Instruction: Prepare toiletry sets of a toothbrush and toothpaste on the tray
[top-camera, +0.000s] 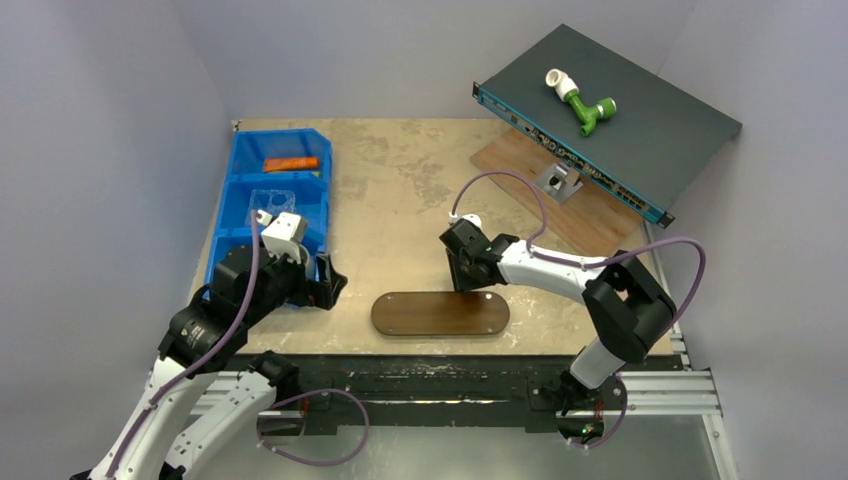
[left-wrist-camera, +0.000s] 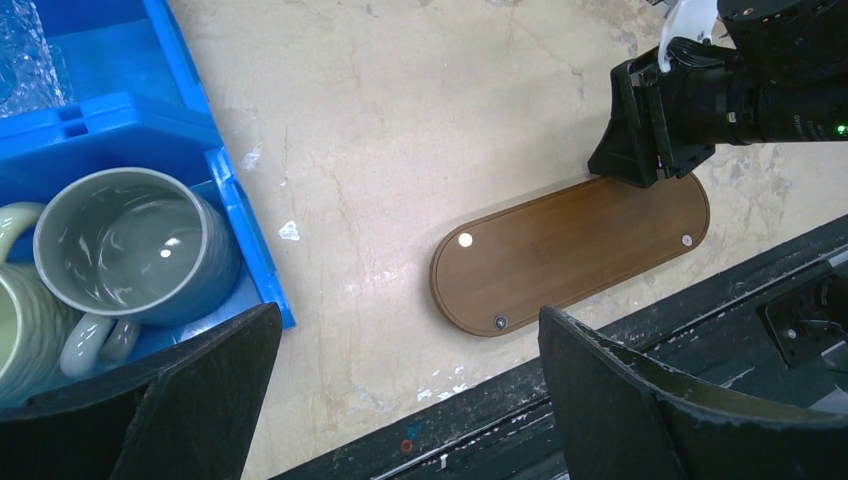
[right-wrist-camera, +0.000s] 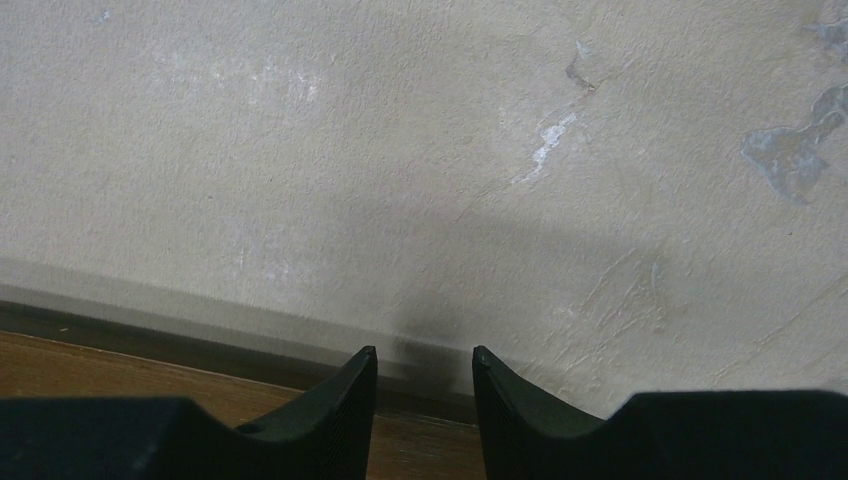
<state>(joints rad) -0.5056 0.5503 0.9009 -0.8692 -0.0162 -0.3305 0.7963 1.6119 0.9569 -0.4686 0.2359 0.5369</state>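
My left gripper will swing outward next, turn, and move down astride the blue bin's divider, because that raised edge is outward of my left gripper, clear of the mugs.
The dark brown oblong tray lies bare near the table's front edge, also visible as the tray in the left wrist view. My right gripper hangs low over its far right rim, jaws partly apart, nothing between them; its wrist view shows the gripper over the tray's edge and bare tabletop. My left gripper is wide open and empty beside the blue bin. An orange toothpaste tube lies in the bin's far compartment. No toothbrush shows.
A grey mug and a pale green mug fill the bin's near compartment. At the back right, a dark flat box carries a green-and-white pipe fitting and overlaps a reddish-brown board.
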